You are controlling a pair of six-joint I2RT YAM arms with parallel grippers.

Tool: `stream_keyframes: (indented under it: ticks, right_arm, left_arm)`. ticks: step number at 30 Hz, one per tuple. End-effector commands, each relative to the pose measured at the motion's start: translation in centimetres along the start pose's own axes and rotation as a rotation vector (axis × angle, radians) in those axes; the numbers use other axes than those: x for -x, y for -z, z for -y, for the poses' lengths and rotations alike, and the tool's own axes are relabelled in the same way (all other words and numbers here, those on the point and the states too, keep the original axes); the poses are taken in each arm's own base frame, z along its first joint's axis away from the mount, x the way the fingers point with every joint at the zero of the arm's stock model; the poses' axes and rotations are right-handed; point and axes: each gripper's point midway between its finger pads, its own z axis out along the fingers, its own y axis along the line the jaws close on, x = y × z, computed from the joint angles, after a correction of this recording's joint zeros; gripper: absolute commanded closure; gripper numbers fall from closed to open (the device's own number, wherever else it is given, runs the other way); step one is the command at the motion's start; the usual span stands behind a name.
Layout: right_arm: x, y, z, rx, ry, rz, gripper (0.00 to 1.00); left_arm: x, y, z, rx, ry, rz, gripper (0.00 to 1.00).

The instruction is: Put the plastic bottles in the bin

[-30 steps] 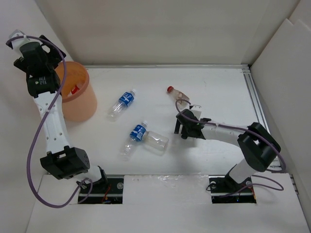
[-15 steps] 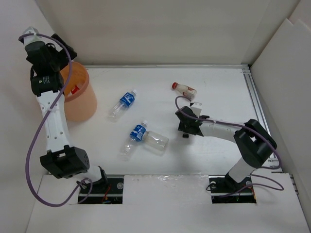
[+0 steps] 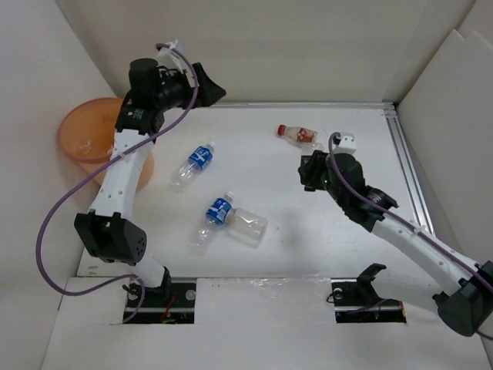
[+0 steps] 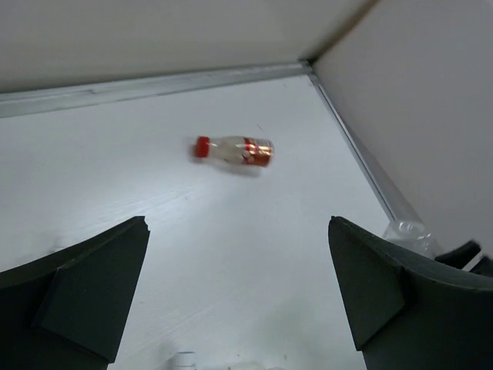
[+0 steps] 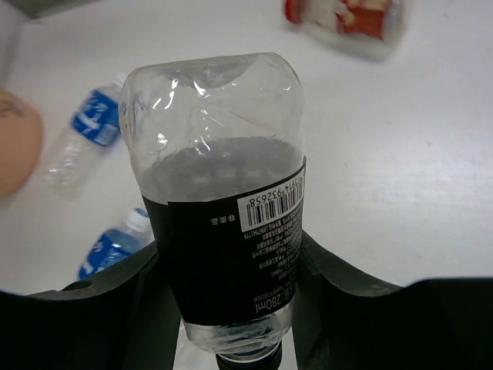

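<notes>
The clear bottom end of the black-labelled bottle sticks out of my right gripper, so I will move my left gripper to the right in the top view, onto that end.
My right gripper is shut on a black-labelled plastic bottle, held off the table right of centre. A red-capped bottle lies at the back, also seen in the left wrist view and the right wrist view. Two blue-labelled bottles lie left of centre, a clear label-less one against the nearer. The orange bin stands at the far left, partly behind my left arm. My left gripper is open and empty, high near the back wall.
White walls close in the table at the back and both sides. A metal rail runs along the right edge. The left arm's purple cable loops down its left side.
The right gripper shut on the black-labelled bottle and lifted it up and to the right. The left arm swung from over the bin toward the back centre. The red-capped bottle shifted slightly back and right.
</notes>
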Motion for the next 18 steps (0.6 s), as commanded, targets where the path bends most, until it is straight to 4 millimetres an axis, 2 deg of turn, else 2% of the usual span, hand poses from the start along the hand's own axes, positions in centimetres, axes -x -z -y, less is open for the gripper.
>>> stream_keyframes:
  ticks: [1, 2, 3, 5, 7, 9, 12, 14, 17, 18]
  right_arm:
    - [5.6, 2.8, -6.0, 0.341, 0.122, 0.123, 0.86]
    - [6.5, 3.7, -7.4, 0.403, 0.137, 0.132, 0.86]
    - [7.2, 4.3, -8.4, 0.459, 0.182, 0.159, 0.86]
    - [7.3, 5.2, -10.3, 0.557, 0.224, 0.155, 0.86]
    - [6.9, 5.0, -11.8, 0.629, 0.272, 0.160, 0.86]
    - [7.1, 5.3, -13.1, 0.696, 0.293, 0.162, 0.86]
    - [7.2, 4.1, -14.0, 0.707, 0.295, 0.161, 0.92]
    - [6.6, 3.3, -14.7, 0.728, 0.299, 0.152, 0.92]
    - [7.0, 2.3, -15.6, 0.731, 0.290, 0.155, 0.92]
    - [7.1, 2.0, -15.8, 0.730, 0.290, 0.152, 0.94]
  left_arm:
    - [-2.0, -1.5, 5.5, -0.257, -0.106, -0.079, 0.00]
    - [-3.5, -2.1, 6.9, -0.290, -0.114, -0.118, 0.00]
    - [-4.0, -2.2, 7.7, -0.307, -0.118, -0.128, 0.00]
    - [-5.8, -2.3, 9.9, -0.410, -0.134, -0.178, 0.00]
    - [-6.8, -2.6, 10.5, -0.465, -0.138, -0.197, 0.00]
    - [-7.7, -2.2, 12.0, -0.534, -0.144, -0.223, 0.00]
    - [-8.3, -1.3, 13.9, -0.618, -0.169, -0.226, 0.00]
    - [-9.0, -1.3, 14.0, -0.650, -0.166, -0.234, 0.00]
    - [-8.8, -0.8, 14.3, -0.662, -0.172, -0.230, 0.00]
    - [-8.8, -0.8, 14.3, -0.662, -0.172, -0.230, 0.00]
